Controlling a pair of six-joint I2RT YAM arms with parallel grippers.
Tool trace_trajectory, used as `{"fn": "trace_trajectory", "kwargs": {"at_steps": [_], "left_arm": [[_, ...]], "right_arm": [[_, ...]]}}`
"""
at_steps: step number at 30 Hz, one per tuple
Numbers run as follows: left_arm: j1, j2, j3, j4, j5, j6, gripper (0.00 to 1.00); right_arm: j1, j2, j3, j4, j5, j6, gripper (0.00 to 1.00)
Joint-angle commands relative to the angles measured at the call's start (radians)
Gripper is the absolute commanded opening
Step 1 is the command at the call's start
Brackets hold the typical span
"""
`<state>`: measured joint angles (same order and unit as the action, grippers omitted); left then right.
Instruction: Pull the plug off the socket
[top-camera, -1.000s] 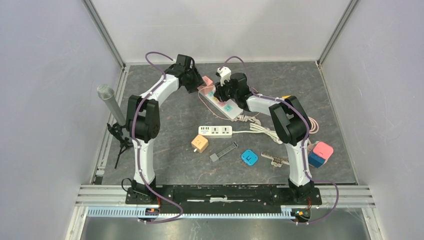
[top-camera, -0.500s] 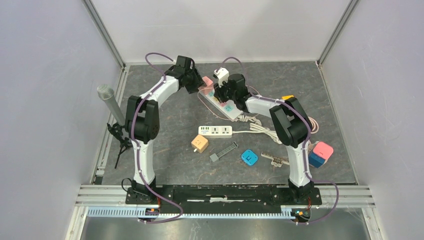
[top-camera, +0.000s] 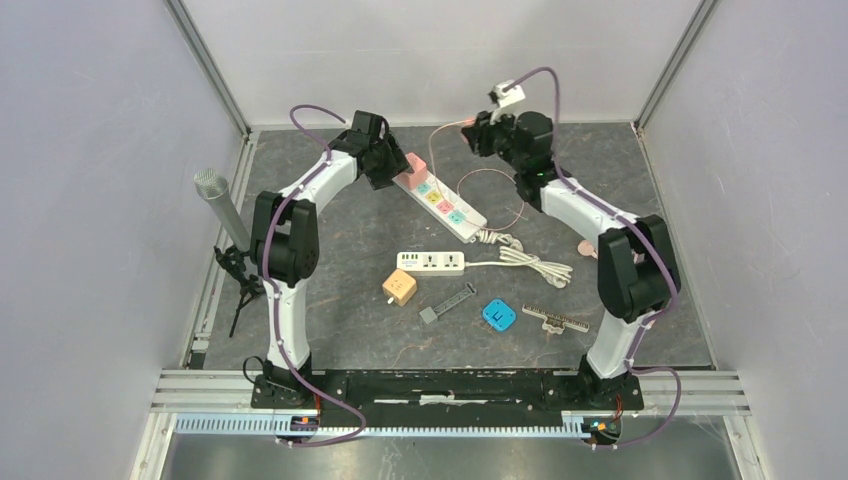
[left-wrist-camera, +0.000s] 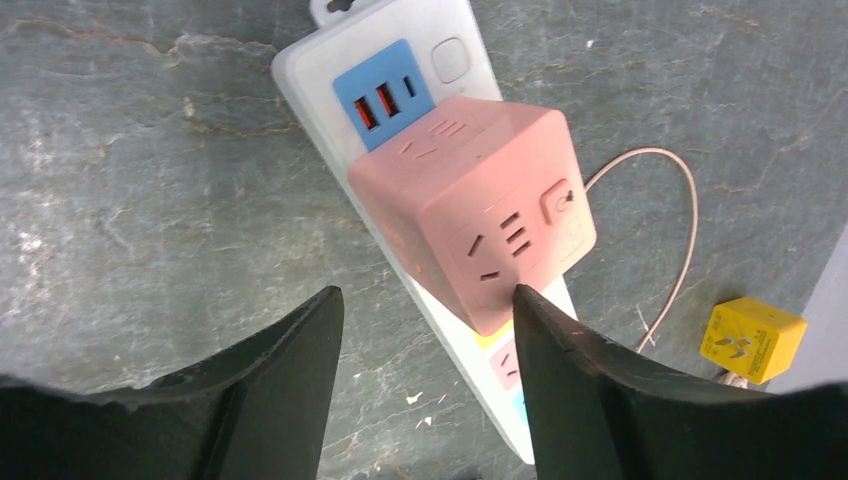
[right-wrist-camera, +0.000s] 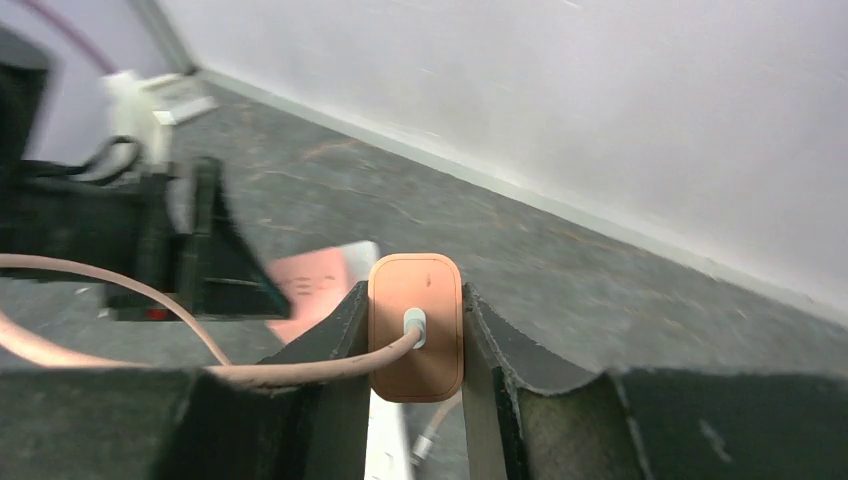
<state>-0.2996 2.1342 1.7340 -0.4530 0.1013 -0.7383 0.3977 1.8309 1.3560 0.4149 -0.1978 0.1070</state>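
Note:
The plug is already unplugged, so my right gripper will move away from the power strip, down to the table by the pink cable loop, and let go of the plug.
A long white power strip (top-camera: 441, 200) with coloured sockets lies at the back of the table; it also shows in the left wrist view (left-wrist-camera: 420, 60). A pink cube adapter (left-wrist-camera: 480, 220) sits plugged on its far end. My left gripper (left-wrist-camera: 425, 305) is open just above that end; its right finger (left-wrist-camera: 560, 380) touches the cube's lower corner. My right gripper (right-wrist-camera: 415, 300) is shut on an orange-pink plug (right-wrist-camera: 415, 325) whose thin pink cable (right-wrist-camera: 120, 285) trails left. In the top view the right gripper (top-camera: 474, 130) holds the plug high, clear of the strip.
A second white strip (top-camera: 430, 262) with a coiled cord (top-camera: 530, 262) lies mid-table. In front of it are an orange cube (top-camera: 400, 287), a grey bar (top-camera: 447, 303), a blue cube (top-camera: 498, 315) and a comb (top-camera: 550, 320). A microphone (top-camera: 222, 205) stands at the left. A yellow cube (left-wrist-camera: 752, 340) lies right of the long strip.
My right gripper was down at the long strip's sockets; it has lifted up and back to the right with the plug, which is now off the strip. The left gripper has stayed put.

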Motion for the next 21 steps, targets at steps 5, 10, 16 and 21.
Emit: {"fn": "trace_trajectory", "kwargs": {"at_steps": [5,10,16,21], "left_arm": [[0.007,0.054,0.1,-0.233,0.026,0.137,0.82],[0.008,0.024,0.128,-0.253,0.014,0.161,0.96],[0.008,-0.046,0.114,-0.25,-0.003,0.17,1.0],[0.009,-0.092,0.101,-0.251,-0.022,0.178,1.0]], "right_arm": [[-0.16,0.017,-0.035,-0.223,0.168,0.146,0.0],[-0.209,0.075,-0.053,-0.354,0.155,0.272,0.0],[-0.25,0.138,-0.053,-0.412,0.037,0.379,0.0],[-0.271,0.175,-0.083,-0.362,-0.097,0.475,0.1]]}}
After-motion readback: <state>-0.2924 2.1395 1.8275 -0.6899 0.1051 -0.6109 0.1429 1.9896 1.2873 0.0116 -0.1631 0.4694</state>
